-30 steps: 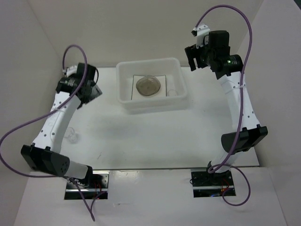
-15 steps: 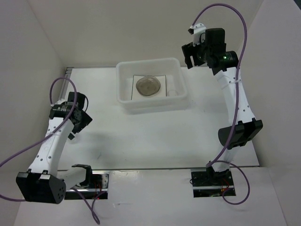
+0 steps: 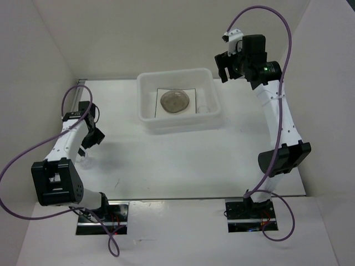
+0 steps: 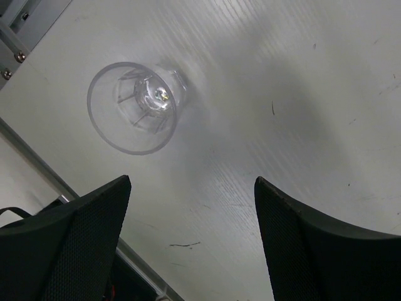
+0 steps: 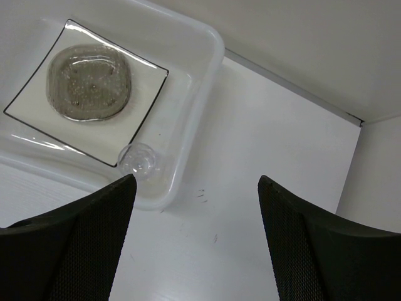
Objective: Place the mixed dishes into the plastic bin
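The clear cup is standing upright with its opening free for a finger. So next I will lower my left gripper to straddle the clear cup's rim on its bin-facing side (image 3: 90, 158) (image 4: 175, 118).
The plastic bin (image 3: 145, 113) stands at the back middle of the table. In it lies the square white plate (image 3: 191, 91) with a round greyish dish (image 3: 176, 101) on top; I cannot tell whether a second dish is stacked there. One tiny clear cup (image 5: 139, 160) sits in the bin by the plate's corner. The other clear cup (image 4: 136, 106) stands upright on the table at the left, also in the top view (image 3: 86, 162). My left gripper (image 4: 191, 188) is open and empty, just short of that cup. My right gripper (image 5: 197, 185) is open and empty, high above the bin's right end.
A metal rail (image 4: 25, 37) runs along the table's left edge, close to the cup. White walls enclose the table at the left, back and right. The bin rim (image 5: 210, 81) lies under my right gripper's left finger.
My left arm has swung from the back left, beside the bin, toward the near left and now points down at the cup. My right gripper shifted slightly left.
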